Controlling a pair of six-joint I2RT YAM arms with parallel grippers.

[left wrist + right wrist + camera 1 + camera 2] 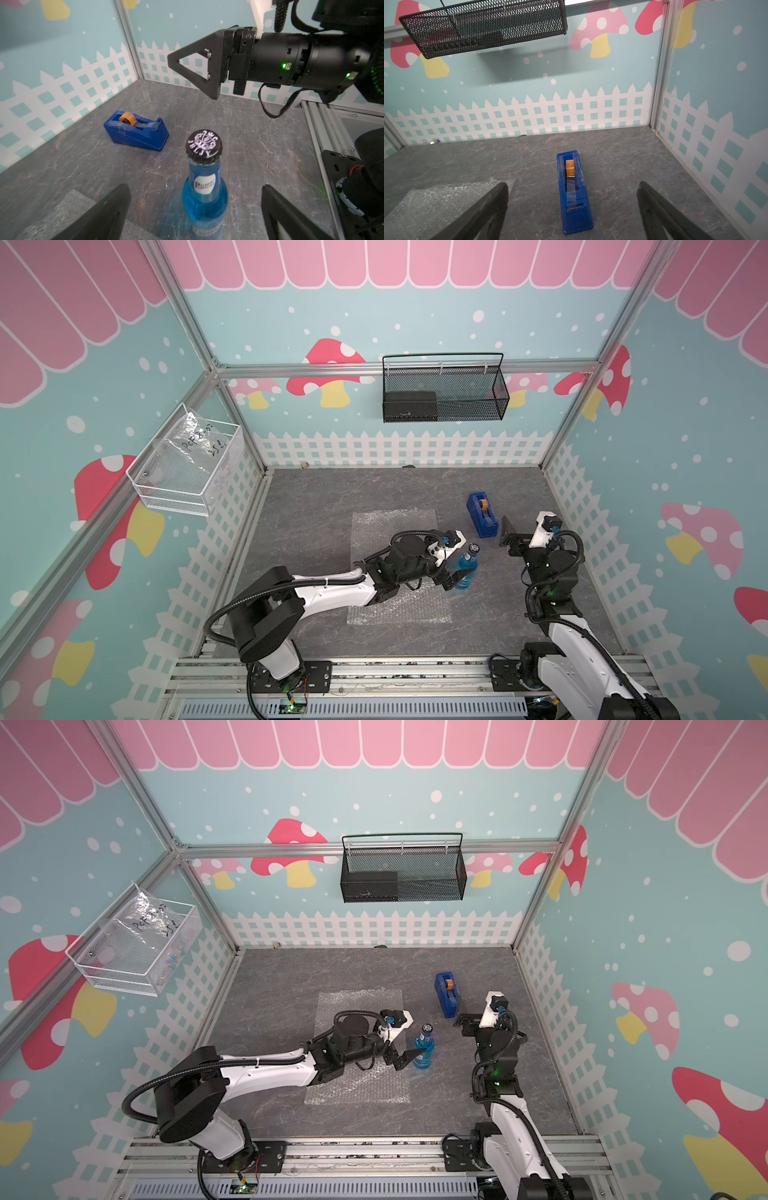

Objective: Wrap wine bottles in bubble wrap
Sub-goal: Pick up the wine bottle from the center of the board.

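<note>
I will next move my left gripper fingers first toward the bottle, around the bottle's neck below the black cap, and close, as its open fingers are lined up with the bottle but still short of it.
The wine bottle, small and clear with bright blue liquid and a black cap, stands upright on the grey tabletop just off the right edge of the bubble wrap. The whitish sheet lies flat mid-table, partly under my left arm. My left gripper is open, with the bottle standing just beyond the tips of its fingers, neither touching it. My right gripper is open and holds nothing, hovering to the right of the bottle and facing the far wall.
A blue tape dispenser sits behind the bottle, right in front of the right gripper. A black mesh basket hangs on the back wall. A white wire basket holding a crinkled bag hangs on the left wall.
</note>
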